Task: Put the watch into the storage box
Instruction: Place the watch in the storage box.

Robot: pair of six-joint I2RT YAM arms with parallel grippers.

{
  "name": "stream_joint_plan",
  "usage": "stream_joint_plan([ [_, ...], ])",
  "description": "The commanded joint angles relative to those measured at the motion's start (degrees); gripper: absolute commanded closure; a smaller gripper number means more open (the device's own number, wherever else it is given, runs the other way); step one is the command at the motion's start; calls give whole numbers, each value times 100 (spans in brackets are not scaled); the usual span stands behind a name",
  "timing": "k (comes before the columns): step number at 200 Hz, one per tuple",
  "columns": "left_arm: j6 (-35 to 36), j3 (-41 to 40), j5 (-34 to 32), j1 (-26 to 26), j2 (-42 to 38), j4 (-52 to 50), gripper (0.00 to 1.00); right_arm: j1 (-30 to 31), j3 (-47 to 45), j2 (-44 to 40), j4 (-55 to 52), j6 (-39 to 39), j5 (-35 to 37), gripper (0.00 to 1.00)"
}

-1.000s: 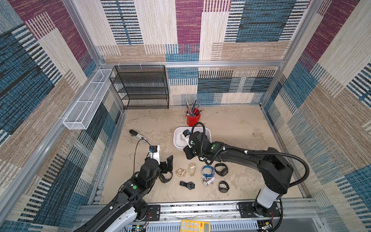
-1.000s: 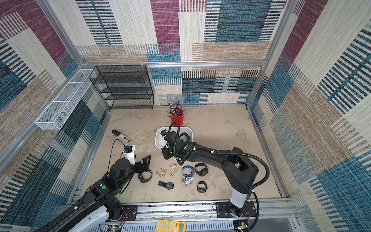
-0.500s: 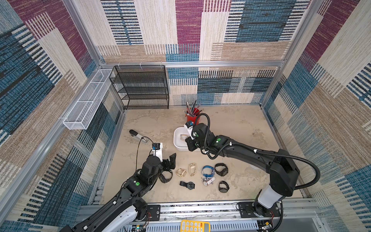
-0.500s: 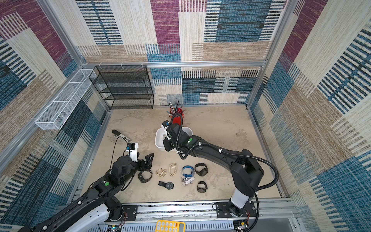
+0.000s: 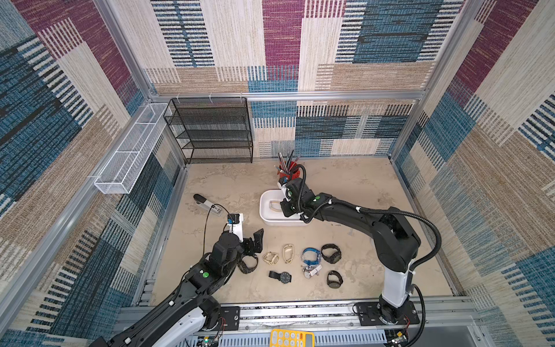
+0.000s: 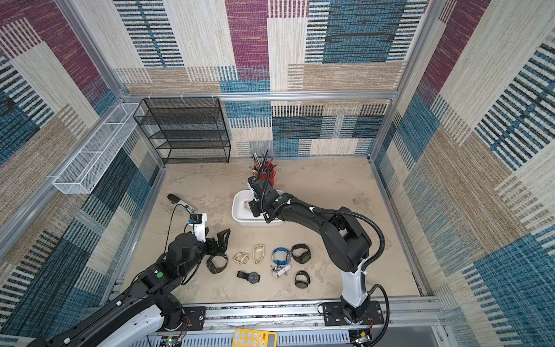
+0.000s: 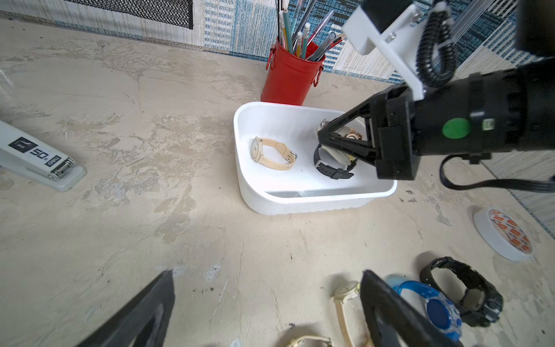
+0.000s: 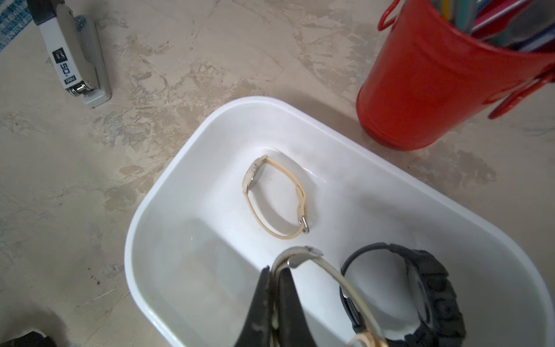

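Note:
My right gripper needs to move gently over the storage box's bottom beside the beige watch and let go of the gold-cased watch's pale strap, because the gold-cased watch already hangs inside the storage box.
The storage box [image 5: 265, 217] [image 6: 236, 212] is a shallow white tub in front of the red cup. My right gripper [image 8: 274, 270] [image 5: 283, 207] hangs over its inside, shut on the pale strap of a gold-cased watch [image 8: 295, 255] [image 7: 352, 136]. A beige watch [image 8: 276, 195] [image 7: 271, 153] and a black watch [image 8: 420, 288] lie in the box [image 8: 168, 186]. My left gripper [image 5: 253, 240] [image 7: 267, 272] is open and holds nothing, low over the floor by a black watch [image 5: 247, 264]. Several more watches [image 5: 310, 255] lie in front.
A red pen cup [image 5: 289, 171] stands right behind the box. A stapler [image 5: 207, 205] lies to the left, and a tape roll [image 7: 504, 234] to the right. A black mesh shelf [image 5: 210, 132] and a white wire basket [image 5: 129, 150] line the back left. A yellow calculator [image 5: 291, 338] sits on the front rail.
My right gripper has carried the watch from the box's near edge farther in over the box. My left gripper has edged toward the back and to the right, still open.

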Motion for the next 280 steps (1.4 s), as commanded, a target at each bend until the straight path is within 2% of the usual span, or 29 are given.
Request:
stream_joint_plan([
  [1,-14,37,26,1,-46,-44,3,-54,176,268,218,-126,-67,100],
  [103,-84,-71,-150,1,-258,-185,3,-238,641,1183,462,-214,-63,100],
  [138,-128,-21,-145,-1,-260,-264,3,-247,753,1308,454,-215,-185,95],
  [148,-111,-44,-167,1,-255,-238,3,-247,717,1275,485,-202,-204,91],
  [165,-143,0,-213,1,-258,-289,3,-247,678,1126,491,-172,-285,78],
  [183,-150,24,-215,1,-249,-288,3,-247,515,800,633,-154,-413,53],
  [196,-120,-13,-248,1,-217,-179,3,-249,437,600,673,-124,-454,42],
  [234,-181,72,-285,1,-30,-134,3,-247,-105,-193,825,54,-642,24],
  [255,-250,39,-363,1,120,-22,3,-247,-694,-727,1077,132,-721,17],
  [280,-361,83,-304,1,240,15,3,-247,-1731,-1562,1722,228,-858,1],
])
